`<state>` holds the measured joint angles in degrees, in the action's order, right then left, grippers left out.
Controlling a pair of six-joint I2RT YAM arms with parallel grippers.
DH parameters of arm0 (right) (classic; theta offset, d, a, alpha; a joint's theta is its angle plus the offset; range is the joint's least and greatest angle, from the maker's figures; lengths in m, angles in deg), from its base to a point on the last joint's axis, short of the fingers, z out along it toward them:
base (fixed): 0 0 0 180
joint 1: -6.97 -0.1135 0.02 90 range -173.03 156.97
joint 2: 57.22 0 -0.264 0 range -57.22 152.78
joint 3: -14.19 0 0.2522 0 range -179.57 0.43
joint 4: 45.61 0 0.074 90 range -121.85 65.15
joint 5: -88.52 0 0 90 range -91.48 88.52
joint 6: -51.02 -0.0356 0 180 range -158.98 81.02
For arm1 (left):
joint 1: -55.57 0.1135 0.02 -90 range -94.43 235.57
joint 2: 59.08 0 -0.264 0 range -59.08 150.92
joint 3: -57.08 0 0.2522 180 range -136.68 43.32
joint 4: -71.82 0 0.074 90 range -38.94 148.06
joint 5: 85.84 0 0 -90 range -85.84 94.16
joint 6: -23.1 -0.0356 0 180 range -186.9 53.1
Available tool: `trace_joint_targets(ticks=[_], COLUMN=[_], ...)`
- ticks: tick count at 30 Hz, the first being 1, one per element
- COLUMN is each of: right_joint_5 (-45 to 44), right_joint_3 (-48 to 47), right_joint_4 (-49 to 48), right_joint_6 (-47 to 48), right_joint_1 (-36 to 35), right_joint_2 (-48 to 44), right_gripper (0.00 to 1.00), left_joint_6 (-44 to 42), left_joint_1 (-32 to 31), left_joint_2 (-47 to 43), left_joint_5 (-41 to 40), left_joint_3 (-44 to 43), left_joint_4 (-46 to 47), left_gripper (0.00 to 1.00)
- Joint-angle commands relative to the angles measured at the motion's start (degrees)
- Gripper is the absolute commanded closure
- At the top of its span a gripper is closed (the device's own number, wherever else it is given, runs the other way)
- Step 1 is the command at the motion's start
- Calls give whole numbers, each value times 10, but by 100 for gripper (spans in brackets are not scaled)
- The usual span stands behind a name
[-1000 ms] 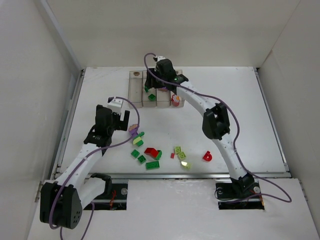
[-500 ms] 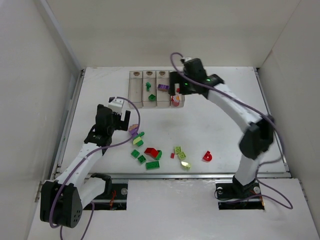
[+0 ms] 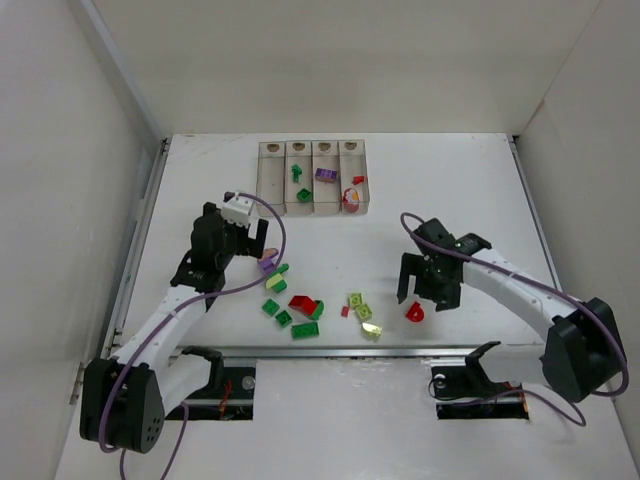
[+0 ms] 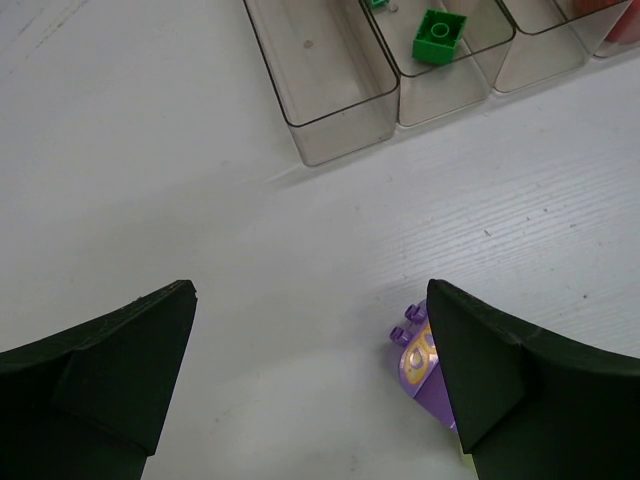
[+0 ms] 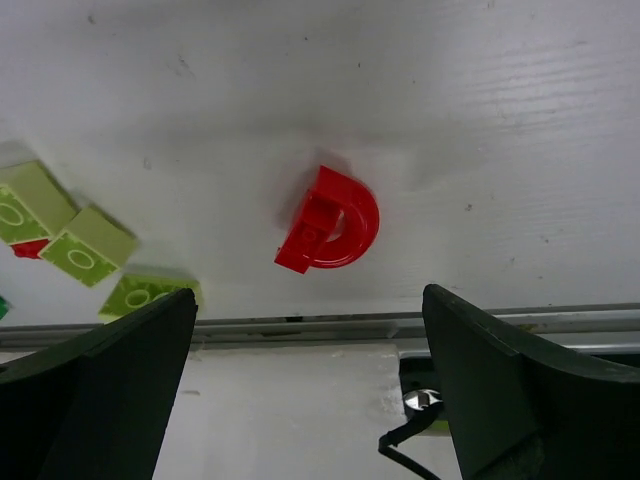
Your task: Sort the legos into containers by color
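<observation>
I need to lower my right gripper onto the red ring-shaped lego (image 3: 415, 313) (image 5: 330, 222) below it next and close on its sides, because my open fingers are wider apart than the lego.
Four joined clear containers (image 3: 272, 185) stand at the back. The second holds dark green legos (image 3: 303, 195), the third a purple one (image 3: 325, 174), the fourth a red one (image 3: 352, 195). Loose legos lie mid-table: dark green (image 3: 283, 318), red (image 3: 302, 303), yellow-green (image 3: 358, 302). My left gripper (image 3: 247, 247) is open and empty; a purple lego (image 4: 415, 355) lies on the table against its right finger (image 4: 480, 370). My right gripper (image 3: 428, 292) is open and empty, just above a red ring-shaped lego (image 5: 330, 222), which also shows in the top view (image 3: 415, 313).
The table's front edge and metal rail (image 5: 400, 325) run just under my right gripper. Yellow-green legos (image 5: 85, 245) lie left of the red ring. The leftmost container (image 4: 335, 90) has no lego in it. White walls enclose the table.
My right arm has swung from over the containers down to the front right, above the red ring lego. A purple lego now lies in the third container. My left gripper shifted slightly.
</observation>
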<state>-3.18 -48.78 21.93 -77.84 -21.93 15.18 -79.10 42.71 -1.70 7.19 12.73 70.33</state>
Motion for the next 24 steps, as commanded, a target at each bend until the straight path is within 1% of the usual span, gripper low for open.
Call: trace_joint_targets(ticks=[1, 5, 10, 14, 15, 16, 19, 20, 22, 23, 24], right_joint_5=[19, 8, -21, -21, -27, -27, -9, -3, -3, -3, -3], right_joint_3=[10, 25, 67, 55, 55, 50, 50, 50, 56, 56, 56], right_joint_4=[-33, -47, -84, -109, -109, -118, -128, -133, -141, -141, -141], right_joint_6=[-45, -45, -60, -60, -54, -54, -48, -48, -48, -43, -43], right_joint_1=[-11, -17, -17, -17, -17, -17, -17, -17, -17, -17, -17], right_joint_2=[-2, 25, 19, 77, 78, 84, 90, 97, 103, 103, 103], right_gripper=[0, 0, 0, 1, 1, 4, 9, 14, 20, 23, 34], left_joint_6=[-14, -19, -19, -14, -14, -14, -19, -19, -19, -19, -19], left_joint_1=[-13, -18, -18, -18, -18, -18, -18, -18, -18, -18, -18], left_joint_2=[-15, -21, -32, -37, -37, -37, -37, -37, -37, -37, -37], left_joint_5=[19, 7, 0, 0, 0, -6, -13, -13, -13, -13, -13], left_joint_3=[4, 11, 17, 17, 17, 17, 17, 17, 17, 17, 17], left_joint_4=[50, 42, 35, 30, 30, 30, 25, 25, 25, 25, 25], left_gripper=[0, 0, 0, 0, 0, 0, 0, 0, 0, 0, 0])
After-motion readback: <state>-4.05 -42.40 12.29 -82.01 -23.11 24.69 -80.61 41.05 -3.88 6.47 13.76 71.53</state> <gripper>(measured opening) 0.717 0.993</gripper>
